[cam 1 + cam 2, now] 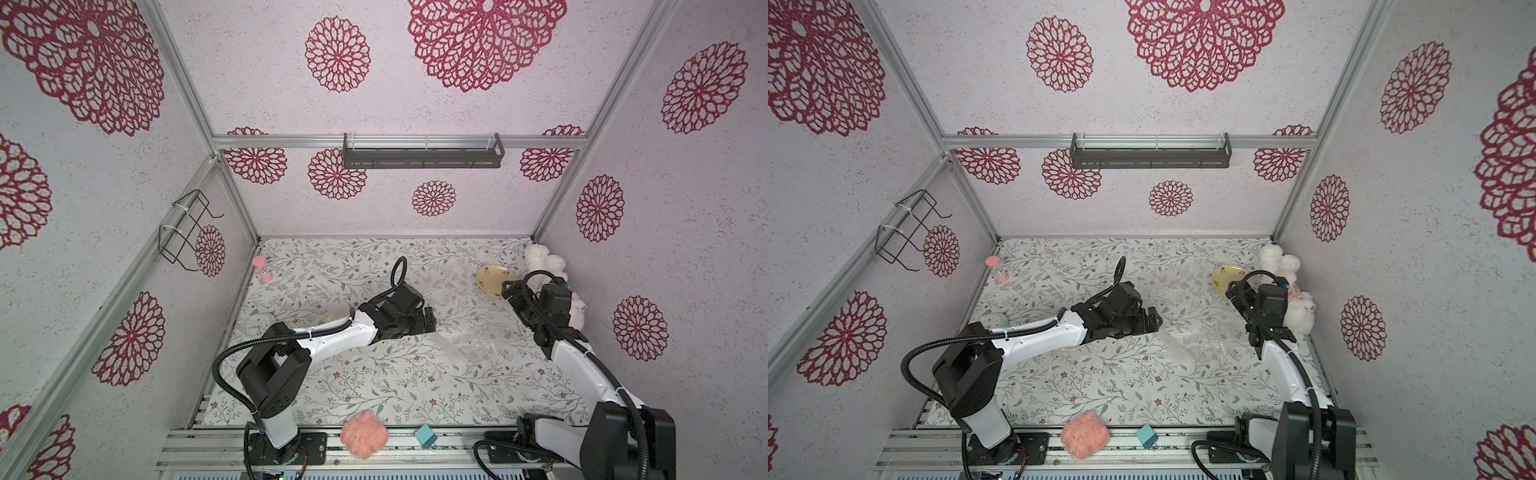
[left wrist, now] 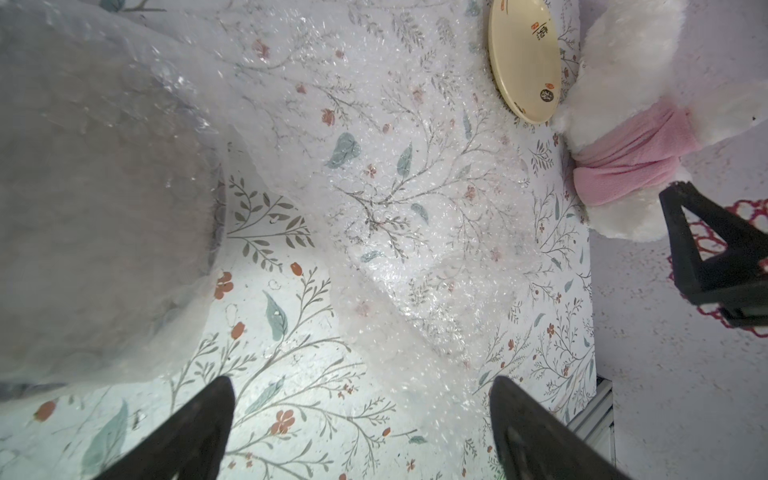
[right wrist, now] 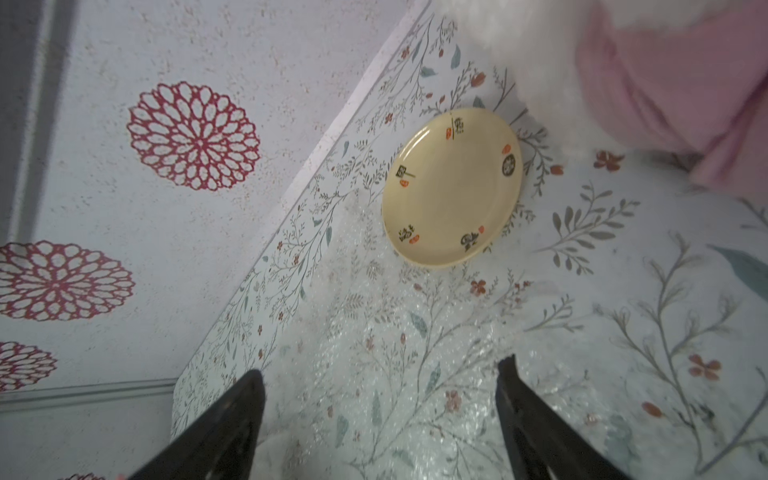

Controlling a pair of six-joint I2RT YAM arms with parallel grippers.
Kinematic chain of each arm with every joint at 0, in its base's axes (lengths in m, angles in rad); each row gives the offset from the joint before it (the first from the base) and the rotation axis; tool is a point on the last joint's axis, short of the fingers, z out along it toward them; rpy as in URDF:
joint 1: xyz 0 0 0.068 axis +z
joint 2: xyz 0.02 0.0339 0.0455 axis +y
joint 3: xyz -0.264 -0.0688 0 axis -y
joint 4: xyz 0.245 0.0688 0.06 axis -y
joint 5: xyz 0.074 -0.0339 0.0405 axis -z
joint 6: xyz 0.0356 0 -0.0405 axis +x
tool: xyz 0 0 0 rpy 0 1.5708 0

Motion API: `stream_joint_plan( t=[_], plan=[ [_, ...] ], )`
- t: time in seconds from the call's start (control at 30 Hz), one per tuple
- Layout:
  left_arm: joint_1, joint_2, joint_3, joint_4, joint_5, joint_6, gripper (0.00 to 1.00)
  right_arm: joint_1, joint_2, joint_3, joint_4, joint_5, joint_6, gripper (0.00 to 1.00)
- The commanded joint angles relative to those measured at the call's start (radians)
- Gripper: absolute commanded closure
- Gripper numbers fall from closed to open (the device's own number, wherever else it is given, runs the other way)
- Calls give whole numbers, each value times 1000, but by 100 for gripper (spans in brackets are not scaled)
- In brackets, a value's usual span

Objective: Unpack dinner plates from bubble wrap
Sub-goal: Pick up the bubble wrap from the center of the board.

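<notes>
The plate already lies bare beyond the flat bubble wrap, so next I need to bring my left gripper down onto the sheet's edge (image 1: 440, 336) (image 2: 420, 404) below it and close its fingers there.
One pale cream dinner plate (image 1: 496, 280) (image 1: 1229, 278) with small dark motifs lies bare at the table's far right, also in the wrist views (image 2: 525, 58) (image 3: 453, 187). Clear bubble wrap (image 1: 457, 320) (image 1: 1192, 332) is spread flat over the table's middle right. A thick, hazy fold of it (image 2: 104, 208) bulges close to the left wrist camera, and what is under it does not show. My left gripper (image 1: 432, 322) (image 2: 362, 382) is open low over the wrap's edge. My right gripper (image 1: 507, 291) (image 3: 382, 368) is open above the wrap, just short of the plate, holding nothing.
A white plush toy (image 1: 544, 270) with a pink scarf sits against the right wall beside the plate. A round clock (image 1: 259, 324) and a pink hourglass (image 1: 262, 270) stand at the left. A pink yarn ball (image 1: 365, 434) and teal block (image 1: 427, 436) lie on the front rail.
</notes>
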Motion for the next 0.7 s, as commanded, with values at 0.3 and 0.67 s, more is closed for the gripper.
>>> stream_joint_plan(
  t=[0.3,0.67],
  plan=[
    [-5,117,100,-1,-51,-73,2,-72,-175,-104,-109,-189,-92,9],
    [-5,187,151,28,-46,-110,13,-136,-201,-140,-133,-259,-128,9]
  ],
)
